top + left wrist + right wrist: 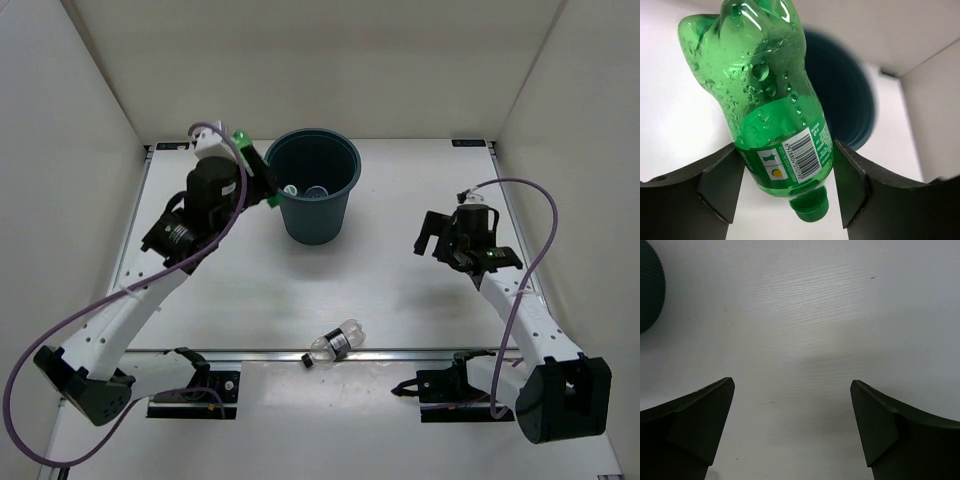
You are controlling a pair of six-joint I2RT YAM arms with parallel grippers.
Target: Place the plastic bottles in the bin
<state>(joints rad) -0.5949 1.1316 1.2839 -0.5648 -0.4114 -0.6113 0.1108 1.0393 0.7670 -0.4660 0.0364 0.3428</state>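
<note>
My left gripper is holding the bottle, and the bin's opening (314, 164) (839, 90) is to the right in the top view, past the bin's rim. Next I will carry the bottle there and release it.
My left gripper (789, 185) is shut on an all-green plastic bottle (765, 100), gripped at the label, base end near the camera. In the top view this gripper (258, 172) holds the bottle (240, 139) raised just left of the bin (320, 215), a dark teal round bucket (852, 100). Two clear bottles (291, 188) (316, 190) lie inside the bin. A clear bottle with a dark band (335, 343) lies on its side near the table's front edge. My right gripper (432, 238) hangs open over bare table right of the bin, nothing between its fingers (792, 430).
White walls enclose the table on the left, back and right. A metal rail (400, 352) runs along the front edge by the arm bases. The bin's dark edge (647, 290) shows at the far left of the right wrist view.
</note>
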